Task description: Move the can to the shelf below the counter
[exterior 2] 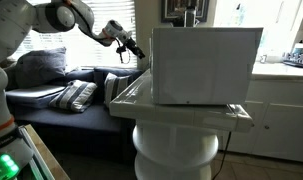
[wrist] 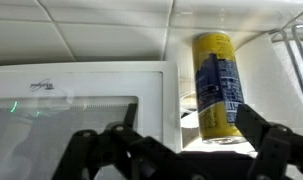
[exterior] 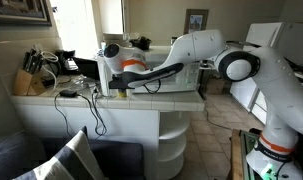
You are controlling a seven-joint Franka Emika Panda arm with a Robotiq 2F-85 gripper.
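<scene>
The can is ahead and off-centre to the right in the wrist view, so my gripper should next reach outward and to that side, around the can's upper half.
The can is a yellow and blue cylinder. It stands on the counter in the gap next to the white microwave, near the counter's front edge. In an exterior view it is a small yellow shape. My gripper is open, with its dark fingers spread at the bottom of the wrist view, the can just ahead near the right finger and not touched. The gripper shows in both exterior views. The rounded white shelf sits under the counter's curved end and also shows in an exterior view.
The microwave takes up the counter end. A knife block, a power adapter and black cables lie on the counter. A sofa with cushions stands in front of it. A lower rounded tier sits beneath the shelf.
</scene>
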